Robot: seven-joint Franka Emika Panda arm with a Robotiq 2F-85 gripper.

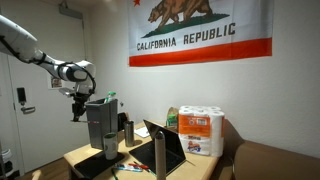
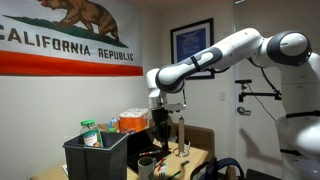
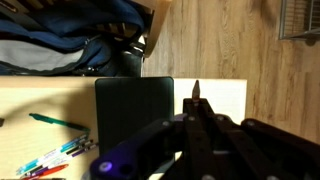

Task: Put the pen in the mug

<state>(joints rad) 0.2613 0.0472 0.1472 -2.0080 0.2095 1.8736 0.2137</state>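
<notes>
The dark pen goes outward and down over the mug's open top next, where my gripper releases it, since the mug stands below and outward of my gripper.
My gripper [image 3: 196, 118] is shut on a dark pen [image 3: 196, 93] whose tip pokes out beyond the fingertips. In both exterior views the gripper [image 1: 77, 108] [image 2: 160, 128] hangs high above the desk. A short light grey mug [image 1: 111, 148] stands on the desk in front of the tall grey box container [image 1: 100, 118]; the gripper is up and to the left of it there. In an exterior view the mug [image 2: 147, 165] sits below the gripper. The mug does not show in the wrist view.
Below the gripper lie a black pad [image 3: 133, 112] and bare tabletop [image 3: 226, 96]. A green pen [image 3: 55, 121] and several markers [image 3: 60, 158] lie to the left. A slim tumbler [image 1: 128, 130], open laptop [image 1: 165, 148], paper towels [image 1: 200, 130] and backpack [image 3: 80, 45] are nearby.
</notes>
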